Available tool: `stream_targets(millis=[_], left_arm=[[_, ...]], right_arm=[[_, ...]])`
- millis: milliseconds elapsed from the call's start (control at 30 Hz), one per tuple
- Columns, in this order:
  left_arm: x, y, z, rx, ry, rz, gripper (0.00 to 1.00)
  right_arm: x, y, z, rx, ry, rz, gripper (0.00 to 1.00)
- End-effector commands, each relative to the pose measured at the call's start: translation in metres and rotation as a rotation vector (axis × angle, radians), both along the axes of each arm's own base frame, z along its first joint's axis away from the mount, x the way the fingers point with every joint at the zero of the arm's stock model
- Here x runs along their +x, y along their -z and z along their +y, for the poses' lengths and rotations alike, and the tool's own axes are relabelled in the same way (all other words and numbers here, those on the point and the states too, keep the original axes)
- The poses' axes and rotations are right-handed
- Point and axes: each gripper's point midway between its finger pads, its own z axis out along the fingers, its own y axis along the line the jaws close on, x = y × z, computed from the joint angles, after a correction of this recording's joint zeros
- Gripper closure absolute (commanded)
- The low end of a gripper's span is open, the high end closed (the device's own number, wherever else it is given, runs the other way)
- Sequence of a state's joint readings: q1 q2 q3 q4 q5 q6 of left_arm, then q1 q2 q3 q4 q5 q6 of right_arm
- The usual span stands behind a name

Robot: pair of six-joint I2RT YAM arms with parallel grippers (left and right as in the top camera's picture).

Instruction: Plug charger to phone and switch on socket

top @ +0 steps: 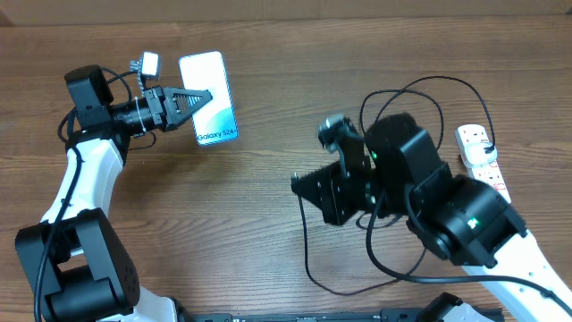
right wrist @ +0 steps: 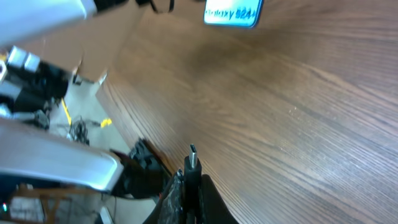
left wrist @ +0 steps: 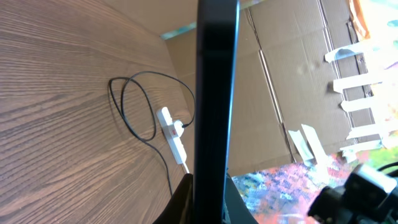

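My right gripper lowers and tilts its fingers down toward the wood beneath it next, since that open table leaves room for the connector.
The phone [top: 214, 76] has a lit light-blue screen with "Galaxy S24+" at its near end. My left gripper [top: 201, 97] is shut on its left long edge. In the left wrist view the phone [left wrist: 214, 93] stands edge-on between the jaws. My right gripper [top: 299, 183] is shut on the charger's small black connector [right wrist: 191, 163], whose metal tip points toward the phone [right wrist: 233, 12], well apart from it. The charger's thin black cable [top: 407, 89] loops behind and under the right arm. The white socket strip [top: 483, 154] lies at the far right and also shows in the left wrist view [left wrist: 171, 134].
The wooden table [top: 268, 233] runs across the view. More charger cable [top: 344, 286] loops near the front edge. Cardboard [left wrist: 280, 74] stands beyond the table's far side.
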State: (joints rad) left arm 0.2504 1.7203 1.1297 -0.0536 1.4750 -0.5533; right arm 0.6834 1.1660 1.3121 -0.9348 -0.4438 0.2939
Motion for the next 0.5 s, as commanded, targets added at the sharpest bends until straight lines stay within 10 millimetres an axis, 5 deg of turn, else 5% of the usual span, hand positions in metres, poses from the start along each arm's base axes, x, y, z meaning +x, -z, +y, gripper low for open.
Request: stream_targets(millis=[0, 133, 233, 467], left_arm=[[-0.008, -0.010, -0.003, -0.020, 0.050, -0.053, 0.96], [-0.009, -0.011, -0.004, -0.026, 0.057, -0.054, 0.96], [-0.009, -0.011, -0.004, -0.024, 0.057, -0.057, 0.96], [-0.009, -0.011, -0.004, -0.025, 0.057, -0.057, 0.96]], right_arm=[[-0.002, 0.053, -0.003, -0.104, -0.065, 0.006, 0.96], [0.028, 0.147, -0.047, -0.383, 0.261, 0.115, 0.96], [0.038, 0.207, -0.059, -0.507, 0.342, 0.175, 0.96], [0.076, 0.276, -0.061, -0.634, 0.449, 0.289, 0.96]])
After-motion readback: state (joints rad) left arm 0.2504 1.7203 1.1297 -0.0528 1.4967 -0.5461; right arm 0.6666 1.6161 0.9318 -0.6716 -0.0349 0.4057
